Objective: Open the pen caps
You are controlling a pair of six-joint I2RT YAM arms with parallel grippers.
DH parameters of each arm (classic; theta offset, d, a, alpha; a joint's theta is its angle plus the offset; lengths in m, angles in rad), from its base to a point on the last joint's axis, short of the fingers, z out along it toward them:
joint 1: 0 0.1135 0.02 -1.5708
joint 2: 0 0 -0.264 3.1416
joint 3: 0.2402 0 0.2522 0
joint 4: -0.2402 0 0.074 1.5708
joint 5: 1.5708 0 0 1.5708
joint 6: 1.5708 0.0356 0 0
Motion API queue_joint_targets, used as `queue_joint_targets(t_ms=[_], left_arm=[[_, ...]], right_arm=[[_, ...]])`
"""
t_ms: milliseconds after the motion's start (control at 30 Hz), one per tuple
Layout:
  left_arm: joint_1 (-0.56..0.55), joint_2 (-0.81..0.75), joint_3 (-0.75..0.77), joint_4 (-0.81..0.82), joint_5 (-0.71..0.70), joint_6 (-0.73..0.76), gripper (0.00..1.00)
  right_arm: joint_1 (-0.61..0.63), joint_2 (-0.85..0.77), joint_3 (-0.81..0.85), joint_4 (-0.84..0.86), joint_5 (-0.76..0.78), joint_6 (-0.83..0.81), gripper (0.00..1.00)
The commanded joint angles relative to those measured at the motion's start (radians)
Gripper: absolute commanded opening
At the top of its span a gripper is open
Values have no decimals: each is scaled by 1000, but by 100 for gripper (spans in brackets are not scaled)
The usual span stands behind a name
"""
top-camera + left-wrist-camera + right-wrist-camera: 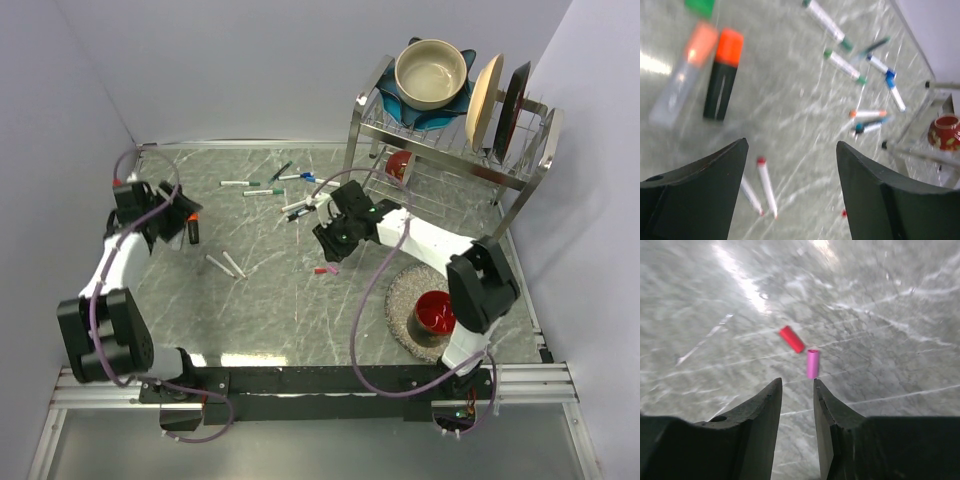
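Note:
I will lower my left gripper across onto the highlighter's black end (194, 237) (715, 106) next, because that end is below my open fingers and to their left in the wrist view.
A red pen cap (791, 339) and a pink pen cap (812, 363) lie loose on the marble table just ahead of my right gripper (797, 382). Its jaws stand a narrow gap apart with nothing between them. In the top view these caps (322, 270) lie just below that gripper (330, 248). My left gripper (792, 150) is wide open and empty above two white markers with red ends (767, 187). The tiny red cap (844, 213) lies far from it, by my right gripper. Capped markers in green (844, 65), blue (892, 87) and orange (867, 114) lie farther off.
A black highlighter with an orange cap (722, 75) and a clear one (682, 75) lie near the left gripper (168, 222). A dish rack (450, 150) with a bowl (432, 72) and plates stands back right. A red cup (435, 312) sits on a round mat.

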Motion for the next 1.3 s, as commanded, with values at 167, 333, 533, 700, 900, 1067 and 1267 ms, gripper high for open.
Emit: queue_joint_targets(t_ms=[167,333,533,700,900,1067,1267], left_arm=[[-46,289,347,-279,-237,235,74],[-107,391,411,-328,-321,270,68],[-147,456,462,-365,-426,288,65],[-181,522,519,-414,-507,310,64],[-190,559,537,-425,-529,322,61],[-190,593,545,-427,-510,325,56],[-189,622,545,-425,-489,325,50]], right_arm=[[-10,-165,-29,33,-126,-43,40],[-11,-173,-30,31,-140,-43,40],[-10,-168,-30,33,-146,-43,41],[-11,-162,-30,30,-155,-43,41],[-18,-163,-32,33,-162,-41,41],[-22,-165,-33,31,-166,-41,41],[-28,-168,-35,33,-174,-41,41]])
